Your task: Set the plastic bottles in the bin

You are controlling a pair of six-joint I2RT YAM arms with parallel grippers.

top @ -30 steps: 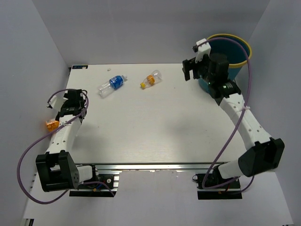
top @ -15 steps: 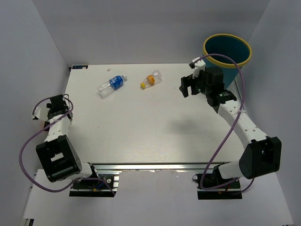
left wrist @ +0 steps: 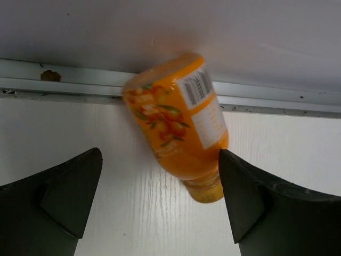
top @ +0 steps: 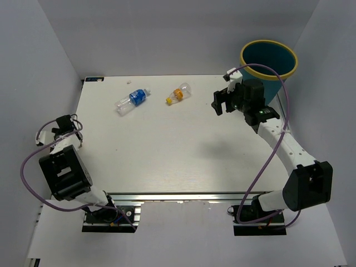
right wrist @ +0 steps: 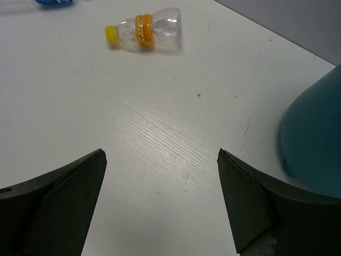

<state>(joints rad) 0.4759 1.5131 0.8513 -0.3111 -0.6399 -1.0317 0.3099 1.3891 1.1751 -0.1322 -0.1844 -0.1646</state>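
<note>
My left gripper goes down next, toward the metal bar and around the bottle's body [left wrist: 186, 125], since the orange bottle's end with the cap already lies between my fingers.
An orange plastic bottle [left wrist: 178, 120] with a yellow cap lies against the metal rail at the table's left edge, cap end toward the wrist camera. My left gripper [left wrist: 159, 173] is open just short of it, and the cap sits close to the right finger [left wrist: 250, 197]. Two more bottles lie at the far side: one clear with a blue label [top: 132, 100] and one clear with an orange band and yellow cap [top: 178, 94] [right wrist: 146, 32]. My right gripper [top: 221, 102] [right wrist: 160, 160] hangs open and empty over the table, left of the teal bin [top: 268, 62] [right wrist: 314, 144].
The left arm [top: 62, 167] is folded back over the table's left edge and hides the orange bottle from the top camera. A metal rail [left wrist: 64, 85] borders that edge, with the enclosure wall behind it. A purple cable [top: 278, 128] loops beside the right arm.
The left arm has swung back and outward to the table's left edge, over the orange bottle. The right gripper has moved off the bin, left and down over the table. Both stay open.
</note>
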